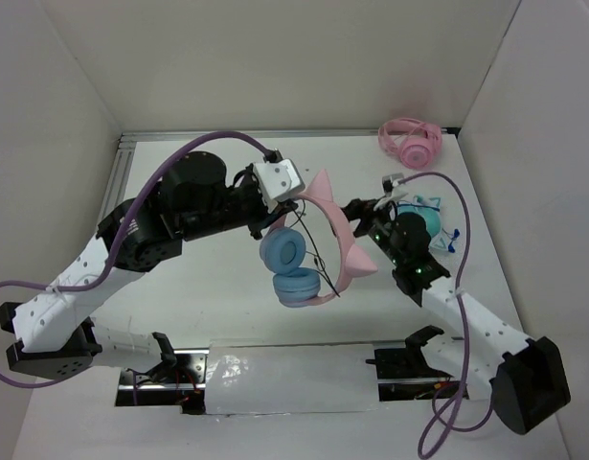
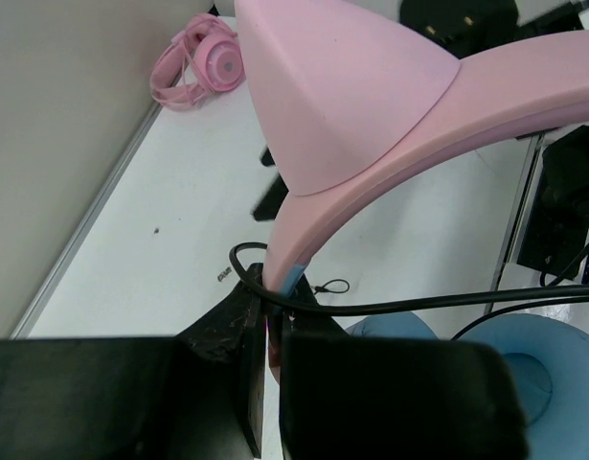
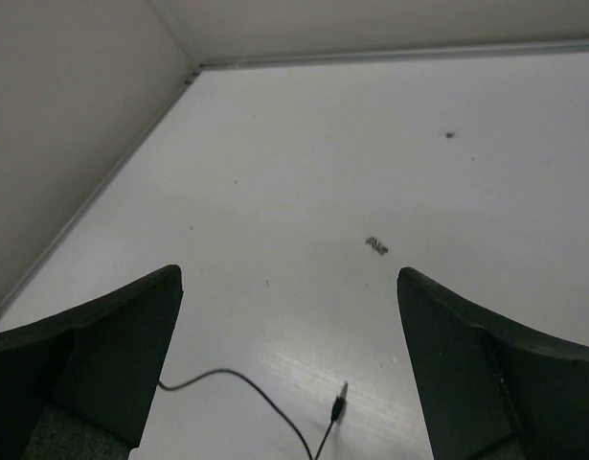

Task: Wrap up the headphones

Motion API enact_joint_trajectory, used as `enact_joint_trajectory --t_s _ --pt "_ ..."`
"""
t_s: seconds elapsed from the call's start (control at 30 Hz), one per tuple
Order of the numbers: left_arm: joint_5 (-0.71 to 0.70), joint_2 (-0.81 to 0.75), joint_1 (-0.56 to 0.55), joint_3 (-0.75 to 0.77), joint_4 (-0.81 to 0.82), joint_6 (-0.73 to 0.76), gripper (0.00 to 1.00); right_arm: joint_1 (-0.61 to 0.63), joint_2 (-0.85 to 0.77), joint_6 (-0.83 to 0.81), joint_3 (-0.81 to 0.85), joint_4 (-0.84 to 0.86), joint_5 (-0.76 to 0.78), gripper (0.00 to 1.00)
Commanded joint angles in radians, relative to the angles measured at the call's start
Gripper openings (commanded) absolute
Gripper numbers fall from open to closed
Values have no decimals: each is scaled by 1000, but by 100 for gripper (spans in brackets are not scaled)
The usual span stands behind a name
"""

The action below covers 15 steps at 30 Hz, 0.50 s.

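Observation:
I need to move my right gripper back toward the headband next, then lower its open fingers onto the cable (image 2: 419,305) by the free plug end.
The headphones have a pink cat-ear headband (image 1: 338,240) and two light blue ear cups (image 1: 283,251), and they hang above the table's middle. My left gripper (image 1: 292,206) is shut on one end of the headband (image 2: 371,105), with the pinch at the left gripper (image 2: 272,311). The thin black cable (image 2: 419,305) runs across its fingertips, and a blue ear cup (image 2: 538,355) shows at the lower right. My right gripper (image 1: 363,211) is just right of the headband; in its own view this gripper (image 3: 289,276) is wide open and holds nothing. The cable's plug end (image 3: 338,401) lies free below it.
All-pink headphones (image 1: 411,141) lie at the back right corner, also seen as the pink headphones (image 2: 198,62). Teal headphones (image 1: 430,216) sit partly hidden behind my right wrist. White walls enclose the table on three sides.

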Motion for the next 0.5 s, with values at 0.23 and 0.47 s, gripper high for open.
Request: enact_joint_trajectory --t_s 0.23,0.47 --pt "12 -16 -2 54 72 -27 0 207 -123 25 -261 -105 169 100" --pt "20 -20 -2 58 62 -24 0 336 -23 21 -254 -204 386 100"
